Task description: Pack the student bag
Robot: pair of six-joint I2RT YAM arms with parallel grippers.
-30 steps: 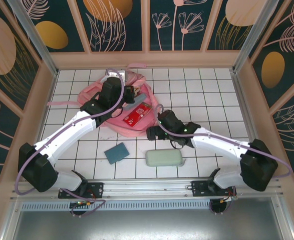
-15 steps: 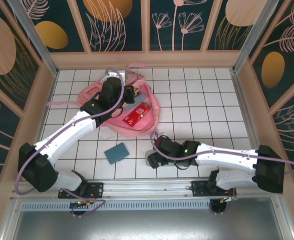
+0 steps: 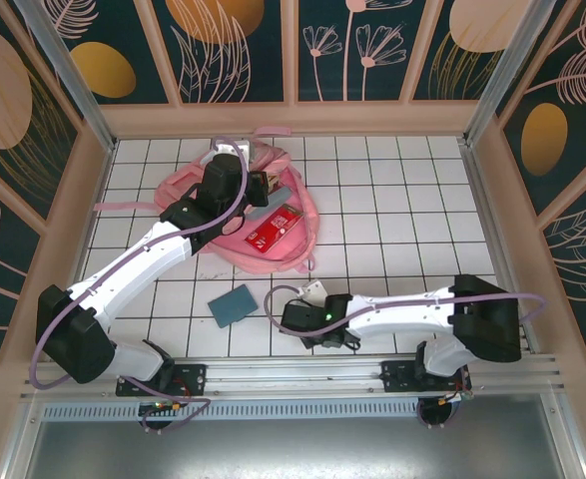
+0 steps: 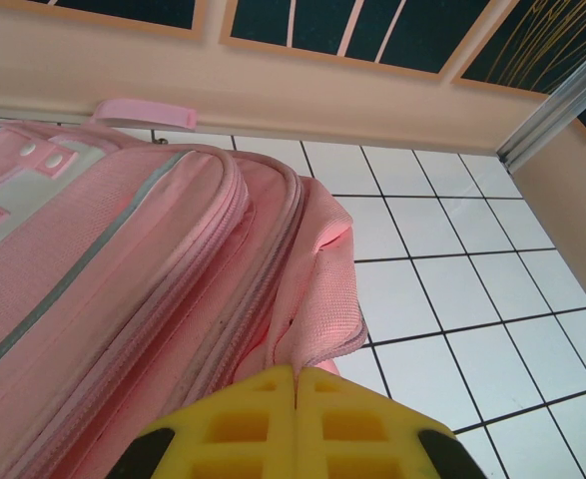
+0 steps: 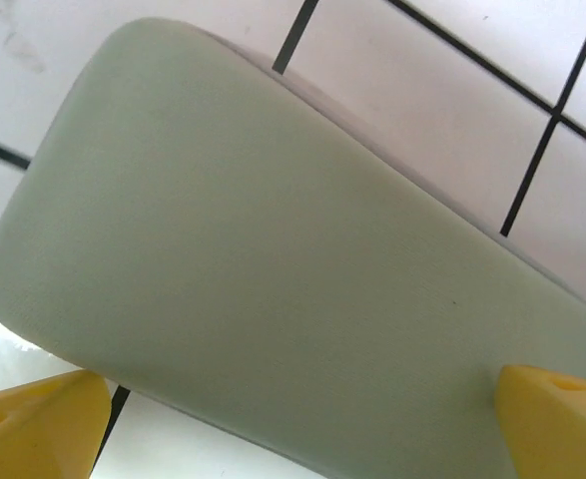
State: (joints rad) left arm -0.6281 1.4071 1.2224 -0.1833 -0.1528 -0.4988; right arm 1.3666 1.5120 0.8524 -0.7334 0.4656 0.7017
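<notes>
My right gripper turns and lowers over the pale green case next, until its fingers straddle the case's long edges.
The pink student bag (image 3: 263,215) lies open at the back left, with a red packet (image 3: 275,228) and a blue-grey item inside. My left gripper (image 3: 264,186) is shut on the edge of the bag's pink fabric (image 4: 317,299), yellow fingers (image 4: 243,419) pressed together (image 4: 295,377). Low over the tiles near the front edge, my right gripper (image 3: 293,319) is open. Its yellow fingertips (image 5: 33,419) stand one beside and one over a pale green case (image 5: 273,259), which lies flat beneath it. In the top view the right arm covers that case.
A teal notebook (image 3: 233,304) lies on the white tiled floor (image 3: 402,230) left of the right gripper. A pink strap (image 3: 118,206) trails left from the bag. Wooden walls enclose the floor, and a metal rail (image 3: 302,374) runs along the front.
The right arm swung from beside the bag towards the front edge and came down over the pale green case, covering it in the top view. The left arm has kept its hold.
</notes>
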